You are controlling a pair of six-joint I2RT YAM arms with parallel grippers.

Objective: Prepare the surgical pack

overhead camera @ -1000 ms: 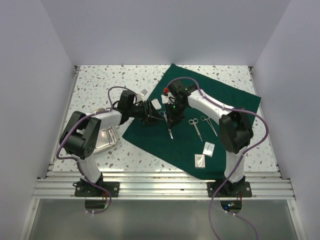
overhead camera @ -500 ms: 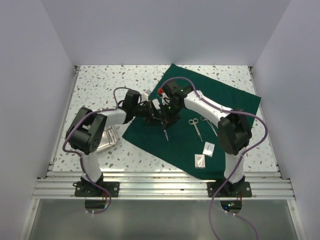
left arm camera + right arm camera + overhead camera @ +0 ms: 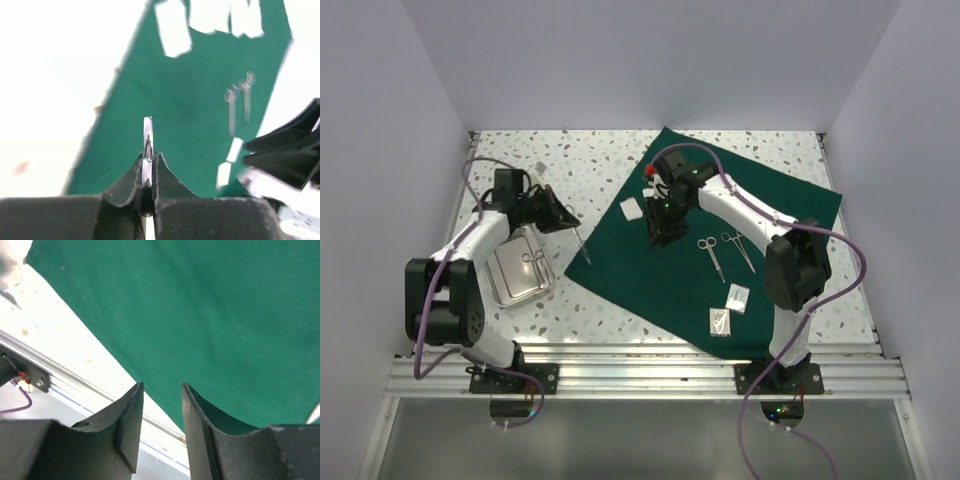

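Observation:
The steel tray [image 3: 508,280] lies below and to the left in the top view, so the robot's left gripper next needs to move that way and down over it to release.
The dark green cloth [image 3: 720,215] lies flat on the table. My left gripper [image 3: 563,220] hangs over the table just left of the cloth, shut on a thin steel instrument [image 3: 580,242] that points down toward the cloth's edge. In the left wrist view the jaws [image 3: 148,156] pinch the steel instrument [image 3: 147,132] edge-on. My right gripper [image 3: 661,236] stands open above the cloth with nothing in it; its wrist view shows empty jaws [image 3: 161,390] over green cloth [image 3: 210,315]. Scissors and forceps [image 3: 711,255] lie on the cloth. The steel tray [image 3: 508,280] holds scissors [image 3: 532,257].
White gauze squares lie on the cloth at the upper left [image 3: 632,208], and small sealed packets near the front edge [image 3: 738,297]. The tray sits on the speckled table [image 3: 530,160] left of the cloth. An aluminium rail [image 3: 640,365] runs along the near edge.
The right gripper has opened and let go of the steel instrument. The left gripper shut on it and swung left with it, off the cloth toward the tray.

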